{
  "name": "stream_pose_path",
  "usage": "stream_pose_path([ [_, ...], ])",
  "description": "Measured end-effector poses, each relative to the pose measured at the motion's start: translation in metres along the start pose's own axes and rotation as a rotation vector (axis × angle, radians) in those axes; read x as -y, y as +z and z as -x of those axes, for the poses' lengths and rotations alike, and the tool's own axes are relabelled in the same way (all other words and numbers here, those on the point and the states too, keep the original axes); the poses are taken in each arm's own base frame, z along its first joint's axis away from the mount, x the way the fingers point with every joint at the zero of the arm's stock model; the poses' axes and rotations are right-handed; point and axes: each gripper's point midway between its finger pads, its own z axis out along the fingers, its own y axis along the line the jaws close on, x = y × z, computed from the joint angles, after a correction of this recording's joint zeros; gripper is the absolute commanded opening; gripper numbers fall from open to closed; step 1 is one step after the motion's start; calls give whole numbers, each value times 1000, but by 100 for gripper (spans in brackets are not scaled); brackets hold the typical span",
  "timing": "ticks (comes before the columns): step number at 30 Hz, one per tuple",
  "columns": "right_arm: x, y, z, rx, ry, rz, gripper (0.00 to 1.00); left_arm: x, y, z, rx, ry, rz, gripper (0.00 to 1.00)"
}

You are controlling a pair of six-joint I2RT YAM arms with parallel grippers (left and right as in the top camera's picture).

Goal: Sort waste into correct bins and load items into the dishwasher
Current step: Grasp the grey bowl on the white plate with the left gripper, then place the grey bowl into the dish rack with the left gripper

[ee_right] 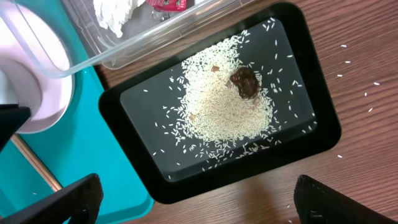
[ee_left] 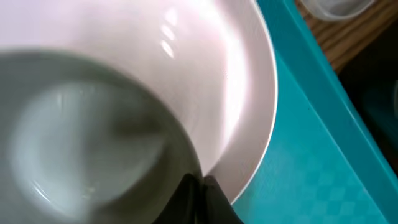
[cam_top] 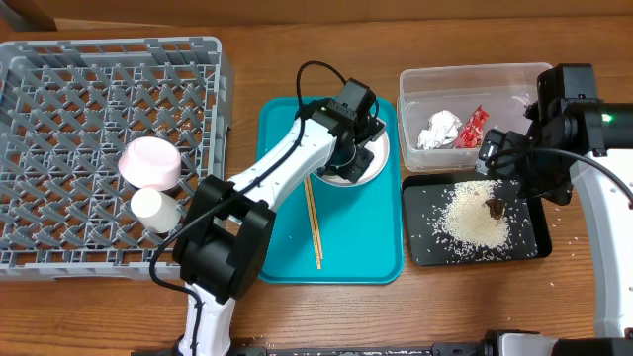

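Observation:
Next, the left gripper raises the pale bowl toward the grey dish rack (cam_top: 59,109). It then turns and lowers it outward of the pink-and-white bowl (cam_top: 148,163), where slots are empty.
My left gripper (cam_top: 348,146) is shut on the rim of the pale bowl (ee_left: 87,137), which sits on the white round plate (cam_top: 368,166) on the teal tray; the plate also shows in the left wrist view (ee_left: 230,81). Thin wooden chopsticks (cam_top: 314,222) lie on that tray. My right gripper (ee_right: 205,205) is open and empty above the far edge of the black tray (ee_right: 314,134), which holds white rice (ee_right: 224,109) and a brown scrap (ee_right: 245,82). The clear tub (cam_top: 465,77) holds the white napkin (cam_top: 440,129) and red wrapper (cam_top: 472,127). The grey dish rack (cam_top: 59,109) holds the pink-and-white bowl (cam_top: 148,163) and the white cup (cam_top: 155,210).
The teal tray (cam_top: 356,247) lies between the rack and the two bins. A few rice grains are scattered on the wooden table (ee_right: 360,74) to the right of the black tray. The clear tub stands directly behind the black tray.

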Motion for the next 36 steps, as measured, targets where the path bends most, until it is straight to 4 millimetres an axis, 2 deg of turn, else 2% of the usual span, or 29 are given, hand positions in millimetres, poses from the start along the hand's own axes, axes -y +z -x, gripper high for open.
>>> stream_pose_path([
  [4, 0, 0, 0, 0, 0, 0, 100, 0, -18, 13, 21, 3, 9, 4],
  [7, 0, 0, 0, -1, 0, -1, 100, 2, -41, 26, 51, 5, 11, 4],
  [11, 0, 0, 0, -1, 0, -3, 100, -3, -91, 45, 136, -24, 21, 4],
  [16, 1, 0, 0, 0, -1, -4, 100, -34, -173, 57, 315, -114, 12, 4],
  [18, 1, 0, 0, 0, 0, -4, 100, -53, -205, 55, 387, -158, -13, 4],
  [21, 1, 0, 0, 0, 0, -4, 100, -86, -240, 44, 463, -230, -74, 4],
  [24, 1, 0, 0, 0, 0, -3, 100, -121, -257, 24, 500, -301, -164, 4],
  [25, 1, 0, 0, 0, 0, -3, 100, -126, -259, 20, 505, -310, -180, 4],
  [30, 1, 0, 0, 1, 0, -4, 100, -177, -275, -14, 571, -403, -306, 4],
  [36, 1, 0, 0, 0, 0, -4, 100, -227, -271, -44, 650, -494, -450, 4],
])
